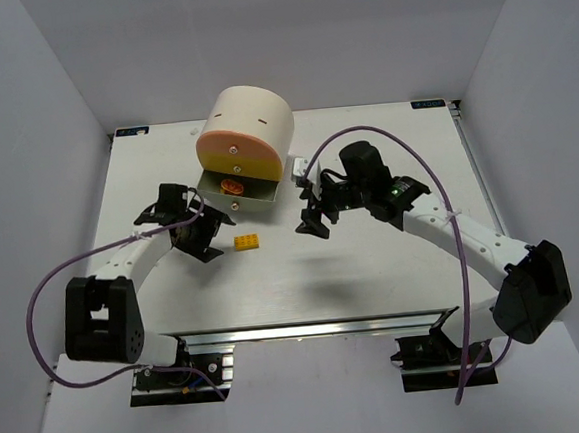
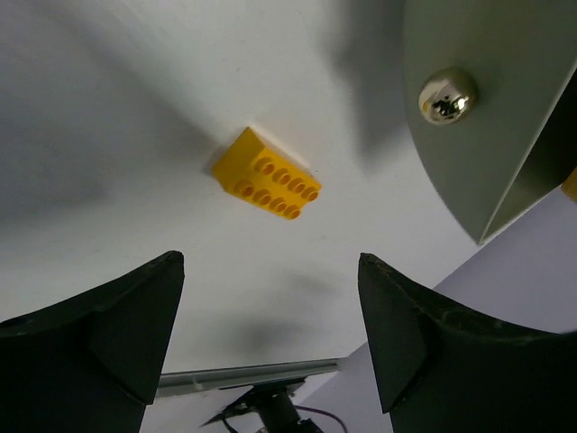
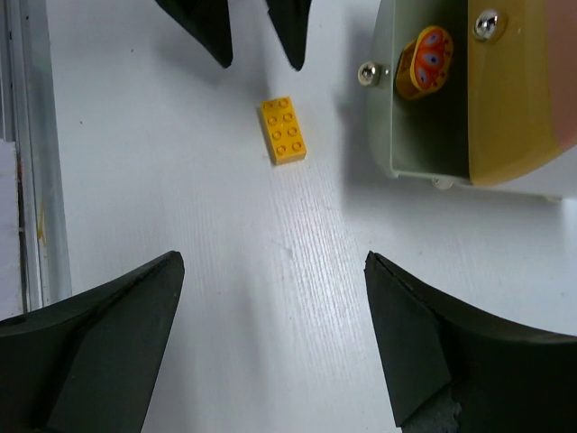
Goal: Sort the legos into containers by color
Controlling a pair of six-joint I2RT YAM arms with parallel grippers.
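Note:
My left gripper moves down and to the right in the top view around the yellow-orange lego's short end (image 1: pixel 239 244) (image 2: pixel 238 161) next, since that end faces its open fingers.
A yellow-orange lego (image 1: pixel 247 242) lies flat on the white table, studs up, just in front of the cabinet; it also shows in the left wrist view (image 2: pixel 268 174) and the right wrist view (image 3: pixel 283 130). The cream dome cabinet (image 1: pixel 253 118) has a pink-orange drawer, a yellow drawer (image 3: pixel 501 90) and a pulled-out grey-blue bottom drawer (image 1: pixel 251 195) holding a round orange disc (image 3: pixel 425 61). My left gripper (image 1: pixel 216 234) is open and empty, left of the lego. My right gripper (image 1: pixel 307 210) is open and empty, right of the lego. No green or purple legos are in view.
The open drawer's front (image 2: pixel 487 117) with its metal knob (image 2: pixel 448 95) is close to my left gripper. White walls enclose the table on three sides. The table's metal front rail (image 3: pixel 36 180) is near.

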